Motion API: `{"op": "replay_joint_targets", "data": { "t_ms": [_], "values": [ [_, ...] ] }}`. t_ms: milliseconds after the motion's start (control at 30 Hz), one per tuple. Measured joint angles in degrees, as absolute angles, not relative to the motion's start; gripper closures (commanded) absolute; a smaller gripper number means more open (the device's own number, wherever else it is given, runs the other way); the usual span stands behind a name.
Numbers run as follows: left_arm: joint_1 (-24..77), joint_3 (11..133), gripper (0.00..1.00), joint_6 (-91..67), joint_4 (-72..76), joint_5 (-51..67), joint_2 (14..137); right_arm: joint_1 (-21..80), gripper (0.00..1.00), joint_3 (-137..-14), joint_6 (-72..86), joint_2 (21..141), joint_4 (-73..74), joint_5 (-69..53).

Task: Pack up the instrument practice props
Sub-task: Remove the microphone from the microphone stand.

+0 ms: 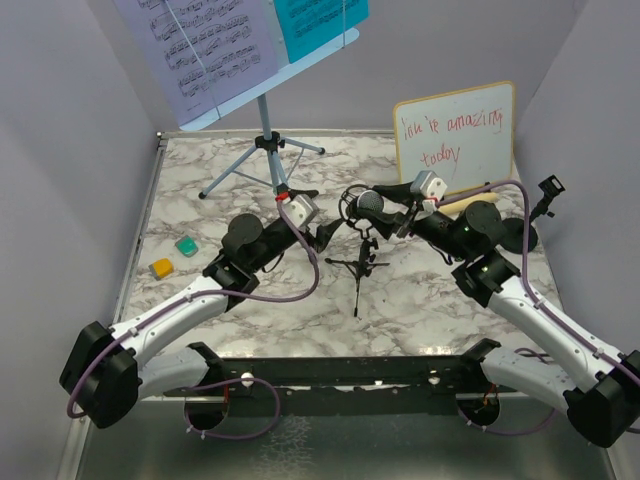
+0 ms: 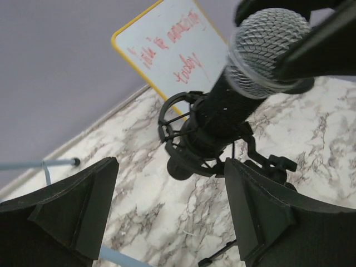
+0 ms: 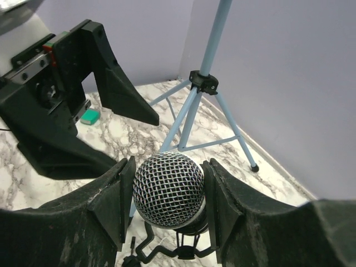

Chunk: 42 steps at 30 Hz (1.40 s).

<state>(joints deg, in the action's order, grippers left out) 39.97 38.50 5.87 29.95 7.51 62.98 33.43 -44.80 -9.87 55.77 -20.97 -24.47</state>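
Note:
My left gripper moves to its right in the top view, onto the microphone's black body, next, since the microphone's head is already held.
My right gripper point(image 1: 378, 204) is shut on the mesh head point(image 3: 168, 189) of the black studio microphone point(image 2: 222, 114). The microphone's small tripod point(image 1: 358, 268) hangs below the head over the marble. My left gripper point(image 1: 328, 236) is open just left of the microphone; its jaws stand wide in the wrist view with nothing between them, and the shock mount point(image 2: 183, 139) lies beyond its fingertips. The light-blue music rack point(image 1: 268, 125) stands at the back on tripod legs, carrying the printed music sheet point(image 1: 200, 45) and the cyan sheet point(image 1: 318, 22). A cream object point(image 1: 468, 204) shows behind my right arm.
The yellow-framed whiteboard point(image 1: 455, 135) with red writing leans at the back right. A green block point(image 1: 186, 245) and an orange block point(image 1: 161, 268) lie at the left. A thin black pole point(image 1: 545, 195) stands by the right wall. Walls enclose the marble table point(image 1: 420, 300).

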Motion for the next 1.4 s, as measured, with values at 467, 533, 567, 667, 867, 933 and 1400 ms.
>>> {"op": "replay_joint_targets", "data": {
  "t_ms": [467,533,567,667,867,933,1400],
  "values": [
    [40.6,44.5,0.18,23.3,32.7,28.2,71.2,33.4,0.99,-45.8,-8.0,57.2,-21.0,-25.0],
    [41.0,45.2,0.21,24.4,32.9,29.0,72.2,33.4,0.99,-45.9,-7.5,57.3,-21.2,-25.1],
    [41.5,45.8,0.22,25.0,33.0,29.4,73.0,33.4,1.00,-45.9,-7.4,57.4,-21.3,-25.1],
    [42.1,47.2,0.28,26.2,33.0,30.2,74.7,33.4,0.99,-45.9,-6.7,57.4,-21.4,-25.5],
    [42.5,49.4,0.59,26.7,33.3,30.8,77.1,33.4,0.99,-45.9,-5.7,57.5,-21.5,-26.5],
    [42.4,49.5,0.72,26.7,33.8,30.3,77.4,33.4,0.95,-45.9,-5.4,57.5,-21.5,-26.8],
    [42.5,48.1,0.96,28.1,34.7,28.5,76.8,33.7,0.31,-46.8,4.1,56.7,-18.3,-17.1]
  ]
}}
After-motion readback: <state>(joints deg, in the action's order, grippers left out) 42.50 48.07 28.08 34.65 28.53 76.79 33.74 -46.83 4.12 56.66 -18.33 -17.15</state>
